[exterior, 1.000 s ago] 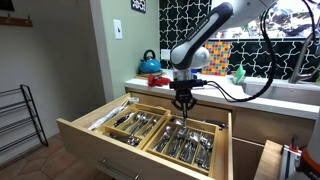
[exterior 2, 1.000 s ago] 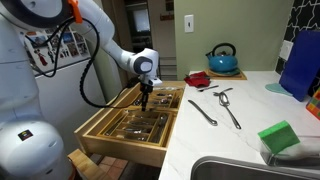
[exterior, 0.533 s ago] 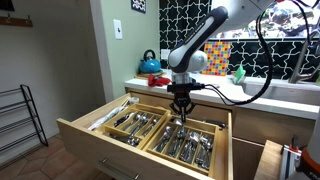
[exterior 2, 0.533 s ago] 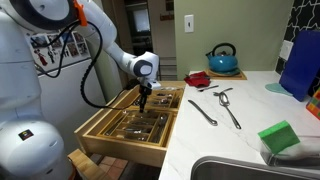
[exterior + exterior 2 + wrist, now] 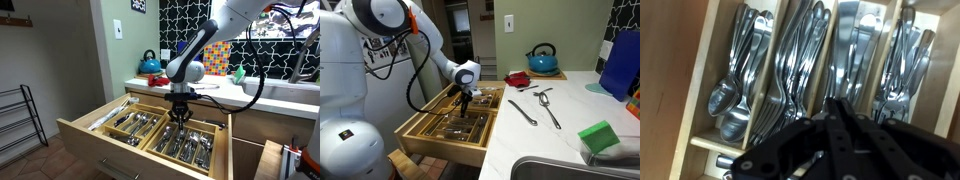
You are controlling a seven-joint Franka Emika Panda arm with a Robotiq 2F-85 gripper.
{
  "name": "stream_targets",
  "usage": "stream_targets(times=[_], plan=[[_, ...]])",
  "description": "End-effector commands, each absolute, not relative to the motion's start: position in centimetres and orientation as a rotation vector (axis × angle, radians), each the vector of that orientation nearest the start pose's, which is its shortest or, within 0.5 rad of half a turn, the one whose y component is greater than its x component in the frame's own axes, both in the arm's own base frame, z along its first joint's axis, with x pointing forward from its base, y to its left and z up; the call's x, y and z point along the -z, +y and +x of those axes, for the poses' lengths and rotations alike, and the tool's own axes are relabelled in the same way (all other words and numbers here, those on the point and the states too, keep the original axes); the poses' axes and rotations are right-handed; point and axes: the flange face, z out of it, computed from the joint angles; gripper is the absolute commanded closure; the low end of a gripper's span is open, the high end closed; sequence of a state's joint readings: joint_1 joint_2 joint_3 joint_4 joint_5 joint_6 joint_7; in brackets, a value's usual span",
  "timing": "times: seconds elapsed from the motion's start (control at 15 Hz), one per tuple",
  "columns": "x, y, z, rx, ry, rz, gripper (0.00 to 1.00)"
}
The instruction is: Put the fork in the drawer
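Observation:
My gripper next lowers a little further toward the silver cutlery in the middle trays and releases the fork, which hangs over the open drawer already.
The wide light-wood drawer [image 5: 100,148] stands pulled out, its pale divider trays full of silver cutlery; it also shows in an exterior view [image 5: 440,146] and fills the wrist view [image 5: 710,60]. My gripper [image 5: 180,117] hangs fingers-down just over the middle trays, low in the drawer in an exterior view [image 5: 463,108]. In the wrist view its fingers [image 5: 835,103] are pressed together. A thin silver fork [image 5: 808,166] shows as a sliver between the black links; the rest of it is hidden.
Several silver utensils [image 5: 523,110] [image 5: 548,105] lie on the white counter beside the drawer. A blue kettle [image 5: 542,58], a red item [image 5: 518,79], a green sponge [image 5: 600,137] and the sink [image 5: 570,170] are further along. A narrower wooden surface is alongside the drawer [image 5: 275,160].
The arm has lowered the gripper a little deeper toward the drawer's trays. The fingers stay shut.

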State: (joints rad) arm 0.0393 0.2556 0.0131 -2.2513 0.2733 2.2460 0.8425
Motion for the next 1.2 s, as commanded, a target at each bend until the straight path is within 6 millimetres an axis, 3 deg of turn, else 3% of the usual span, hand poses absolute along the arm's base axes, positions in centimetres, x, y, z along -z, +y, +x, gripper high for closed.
stream_targets(times=[0.0,0.67,0.73,0.87,0.93,1.07,1.13], plan=[[-21.7,3.8,51.9,-0.508,1.462,-2.649,0.98],[-19.1,4.5,52.8,-0.568,1.467,-2.643,0.96],[-19.0,4.5,52.8,-0.569,1.468,-2.645,0.91],[-18.9,4.5,52.9,-0.569,1.469,-2.651,0.66],[-18.8,4.5,52.9,-0.569,1.47,-2.653,0.64],[-18.8,4.5,52.8,-0.571,1.469,-2.654,0.49],[-18.9,4.5,52.8,-0.568,1.468,-2.654,0.75]])
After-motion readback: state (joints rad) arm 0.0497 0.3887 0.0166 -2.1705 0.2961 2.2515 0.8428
